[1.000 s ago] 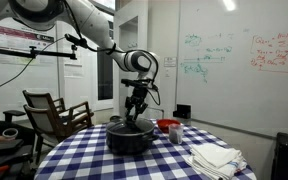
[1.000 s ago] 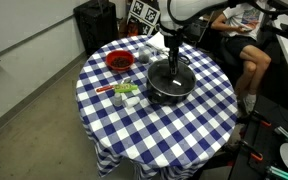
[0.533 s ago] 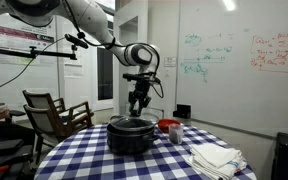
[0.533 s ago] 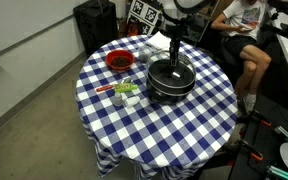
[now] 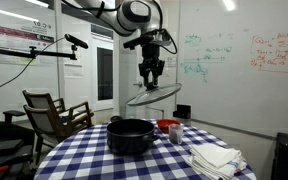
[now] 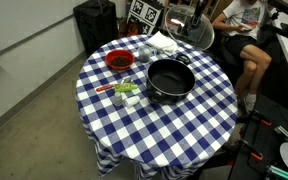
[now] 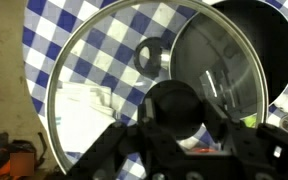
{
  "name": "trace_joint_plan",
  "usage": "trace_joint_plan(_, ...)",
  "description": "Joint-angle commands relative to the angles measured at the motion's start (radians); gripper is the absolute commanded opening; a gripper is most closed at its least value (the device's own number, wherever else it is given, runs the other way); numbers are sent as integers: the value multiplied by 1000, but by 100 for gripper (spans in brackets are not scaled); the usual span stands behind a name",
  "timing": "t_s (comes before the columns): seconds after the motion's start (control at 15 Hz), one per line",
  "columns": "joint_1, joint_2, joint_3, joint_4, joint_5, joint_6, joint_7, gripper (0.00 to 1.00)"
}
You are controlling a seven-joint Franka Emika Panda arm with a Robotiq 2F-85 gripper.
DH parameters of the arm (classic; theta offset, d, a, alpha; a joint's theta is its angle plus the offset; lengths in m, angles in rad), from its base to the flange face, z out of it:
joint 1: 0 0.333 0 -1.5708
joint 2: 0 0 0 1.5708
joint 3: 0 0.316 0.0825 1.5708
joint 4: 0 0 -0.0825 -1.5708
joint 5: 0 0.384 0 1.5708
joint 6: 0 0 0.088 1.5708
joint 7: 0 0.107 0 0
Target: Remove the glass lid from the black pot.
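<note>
The lid will come down next onto the bare checked cloth beside the pot, and my gripper will release the lid's knob there, as that spot nearer my base is clear.
My gripper (image 5: pixel 151 82) is shut on the black knob of the glass lid (image 5: pixel 154 96) and holds it high above the table, well clear of the black pot (image 5: pixel 130 135). The lid hangs roughly level, slightly tilted. In an exterior view the lid (image 6: pixel 192 33) is up near the far table edge, and the pot (image 6: pixel 170 80) stands open on the checked cloth. In the wrist view the lid (image 7: pixel 94 70) fills the frame, with the knob between my jaws (image 7: pixel 176 108) and the pot (image 7: pixel 269 50) seen through the glass at the right.
A red bowl (image 6: pixel 119 61) stands on the round blue-checked table (image 6: pixel 154 125). White folded cloths (image 5: pixel 216 157) lie near the pot, also seen at the far edge (image 6: pixel 162 42). Small green and white items (image 6: pixel 125 92) lie beside the pot. A person (image 6: pixel 239 30) sits close behind the table.
The lid sat on the pot with my gripper on its knob. Now my gripper has risen a long way with the lid, and the pot stands uncovered.
</note>
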Motion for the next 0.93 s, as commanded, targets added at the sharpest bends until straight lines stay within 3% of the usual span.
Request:
trace_joint_plan(0.0, -58, -148, -72, -175, -12, 3, 30, 25)
trace_joint_plan(0.4, -157, -208, -191, -429, -119, 106, -9, 25)
trace_joint_plan(0.87, -171, -119, -187, -548, -115, 275, -54, 25)
